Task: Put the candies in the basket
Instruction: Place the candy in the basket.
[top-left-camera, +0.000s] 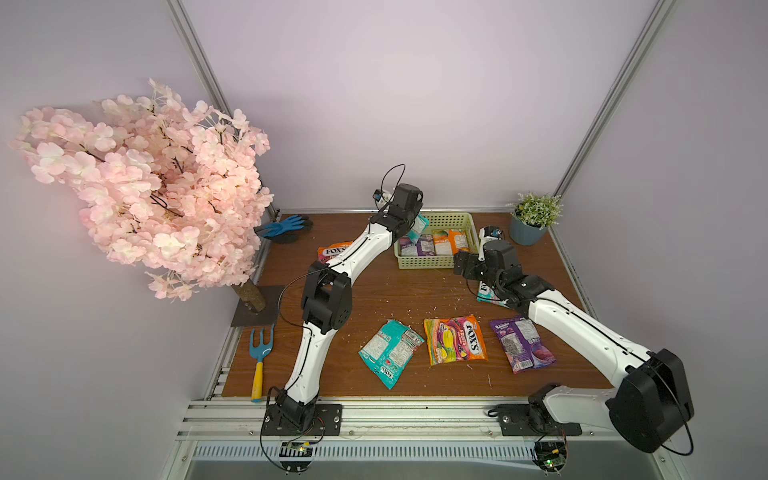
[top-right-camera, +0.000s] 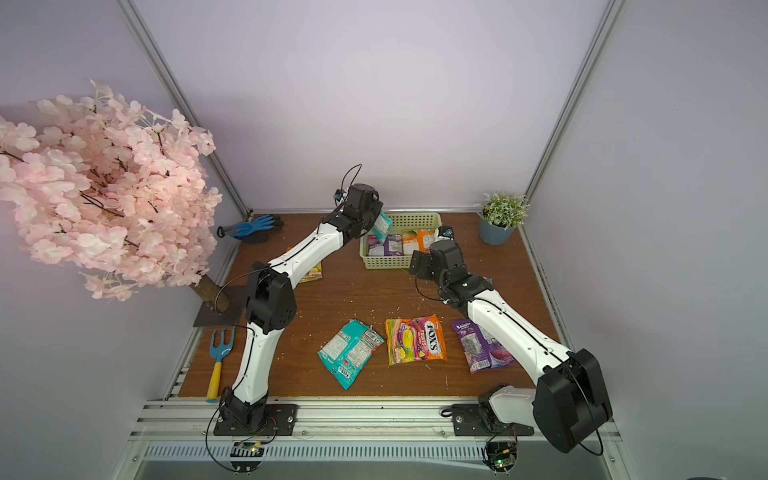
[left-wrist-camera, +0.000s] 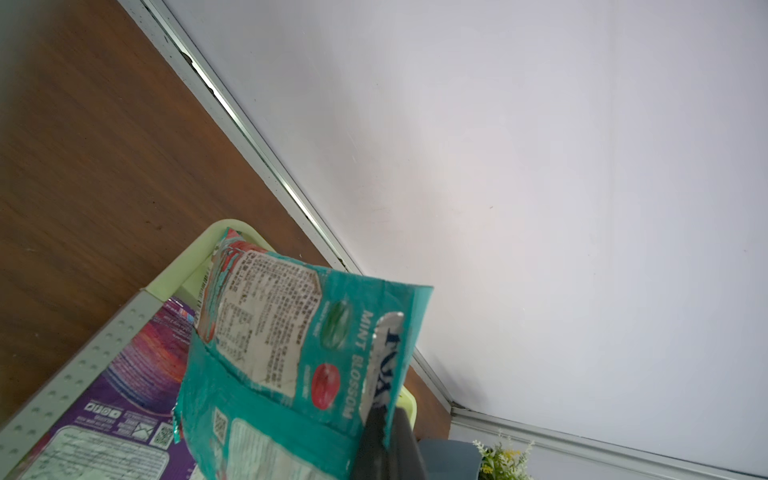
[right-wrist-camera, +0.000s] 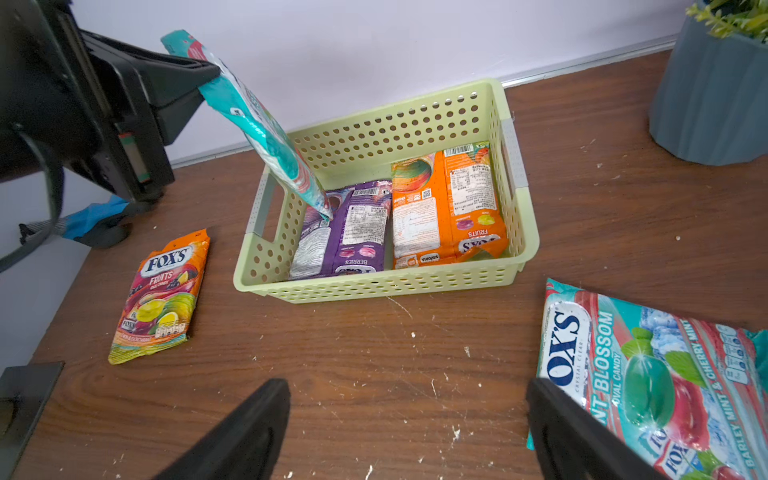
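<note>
Next I should move my left gripper down toward the purple bags in the basket (left-wrist-camera: 132, 400) and release the teal bag's corner, since that corner still stands high above the basket's rim.
My left gripper (right-wrist-camera: 208, 70) is shut on a corner of a teal candy bag (top-left-camera: 417, 226) (left-wrist-camera: 291, 353). The bag hangs tilted over the left end of the pale green basket (top-left-camera: 424, 262) (right-wrist-camera: 374, 286), its lower tip down among the bags inside. Purple bags (right-wrist-camera: 349, 232) and orange bags (right-wrist-camera: 449, 208) lie in the basket. My right gripper (right-wrist-camera: 407, 395) stands open high over bare wood in front of the basket. On the table lie an orange bag (right-wrist-camera: 162, 295), a teal bag (top-left-camera: 390, 351), an orange bag (top-left-camera: 455, 338) and a purple bag (top-left-camera: 521, 343).
A blue-grey plant pot (top-left-camera: 530, 228) stands at the back right corner. A blue glove (top-left-camera: 282, 228) lies back left. A garden fork (top-left-camera: 259, 357) and a pink blossom tree (top-left-camera: 145, 187) on a metal base take up the left side. Crumbs dot the wood.
</note>
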